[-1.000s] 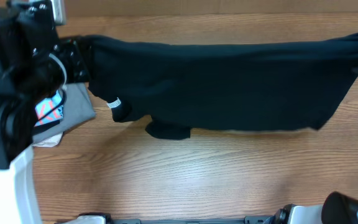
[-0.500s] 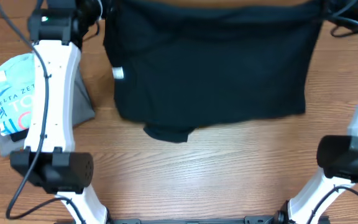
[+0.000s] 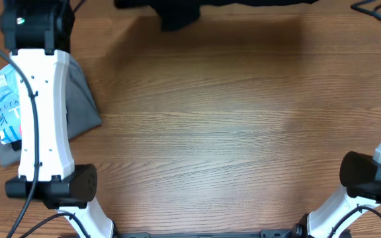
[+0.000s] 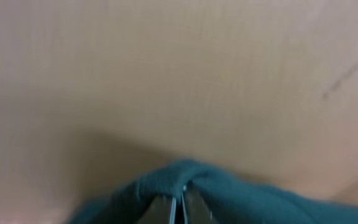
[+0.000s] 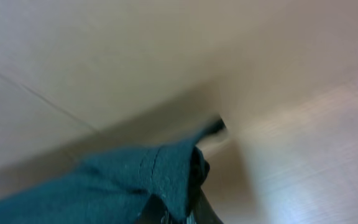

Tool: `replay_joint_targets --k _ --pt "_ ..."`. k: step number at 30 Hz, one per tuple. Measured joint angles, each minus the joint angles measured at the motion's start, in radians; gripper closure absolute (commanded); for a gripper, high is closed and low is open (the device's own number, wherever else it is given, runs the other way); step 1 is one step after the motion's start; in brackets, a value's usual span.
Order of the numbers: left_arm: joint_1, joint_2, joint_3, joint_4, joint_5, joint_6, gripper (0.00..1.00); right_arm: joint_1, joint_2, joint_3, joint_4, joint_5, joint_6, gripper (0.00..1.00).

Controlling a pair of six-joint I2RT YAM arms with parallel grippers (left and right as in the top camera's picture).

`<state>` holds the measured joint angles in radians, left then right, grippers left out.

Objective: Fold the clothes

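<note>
I should lower my right gripper and pull it back onto the bare wooden tabletop to release the hemmed edge, as the dark blue T-shirt (image 3: 177, 13) still hangs in the air.
The dark blue T-shirt (image 3: 177, 13) shows only as a strip at the top edge of the overhead view, with a sleeve hanging below it. Both grippers lie beyond that top edge. In the left wrist view my left gripper (image 4: 178, 204) is shut on a bunched fold of the shirt (image 4: 229, 186), which looks dark teal there. In the right wrist view my right gripper (image 5: 182, 214) is shut on a hemmed edge of the shirt (image 5: 129, 180). Both views are blurred.
A light blue shirt with lettering (image 3: 2, 102) lies on a grey garment (image 3: 81, 106) at the table's left edge. The left arm (image 3: 42, 112) reaches up the left side. The right arm (image 3: 376, 172) stands at the lower right. Wooden tabletop (image 3: 230, 132) fills the middle.
The shirt has travelled away from me towards the far edge, from spread across the upper table to nearly out of the overhead view. Both arms have reached further back with it.
</note>
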<state>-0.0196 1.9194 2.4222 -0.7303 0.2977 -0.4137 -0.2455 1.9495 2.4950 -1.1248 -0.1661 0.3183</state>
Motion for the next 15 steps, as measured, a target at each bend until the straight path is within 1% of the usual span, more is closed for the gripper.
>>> replay_joint_targets --k 4,7,9,11,15 --pt "-0.002 -0.003 -0.003 -0.392 0.033 0.025 0.96 -0.003 -0.005 -0.020 -0.190 0.077 -0.045 0.96" --pt "-0.012 0.033 -0.029 -0.626 0.041 0.057 0.96 -0.003 -0.005 -0.087 -0.326 0.124 -0.088 0.96" --pt "-0.022 0.075 -0.061 -0.739 0.044 0.085 0.96 -0.003 -0.005 -0.160 -0.386 0.159 -0.106 0.96" --pt "-0.038 0.127 -0.101 -0.816 0.046 0.112 0.96 -0.004 -0.004 -0.242 -0.423 0.192 -0.117 0.96" --pt "-0.071 0.231 -0.219 -0.930 0.048 0.160 0.96 -0.015 0.002 -0.442 -0.456 0.243 -0.124 0.96"
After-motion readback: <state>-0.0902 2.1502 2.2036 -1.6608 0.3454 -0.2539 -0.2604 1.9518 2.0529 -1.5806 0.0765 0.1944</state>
